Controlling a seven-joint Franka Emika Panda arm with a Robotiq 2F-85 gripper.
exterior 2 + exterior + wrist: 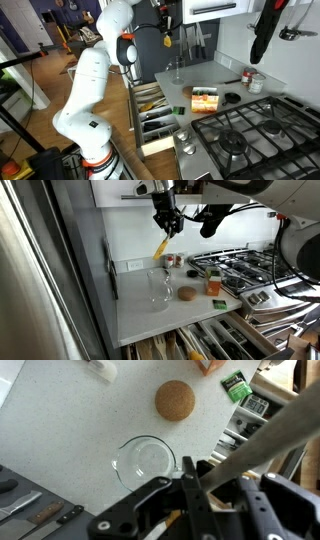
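Note:
The glass jar below is empty and its open side is up. So I will bring my gripper over the jar's opening (159, 272), lower the yellow spatula (161, 246) into it and let go.
High above the white counter (140, 315), my gripper (168, 222) is shut on a yellow spatula (161, 246), which hangs down from the jaws at a slant. In the wrist view the spatula (265, 435) runs as a pale blurred bar from the gripper (200, 485) toward the upper right. Below stands an empty clear glass jar (158, 288), open side up; it shows from above in the wrist view (147, 460) and faintly in an exterior view (174, 70). A round cork lid (174, 400) lies on the counter beside it.
A gas stove (240, 265) stands next to the counter. An orange box (213, 280) and a small green packet (235, 386) lie near the cork lid. Below the counter edge, a drawer (155, 115) of utensils is pulled out. A steel fridge side (40, 280) borders the counter.

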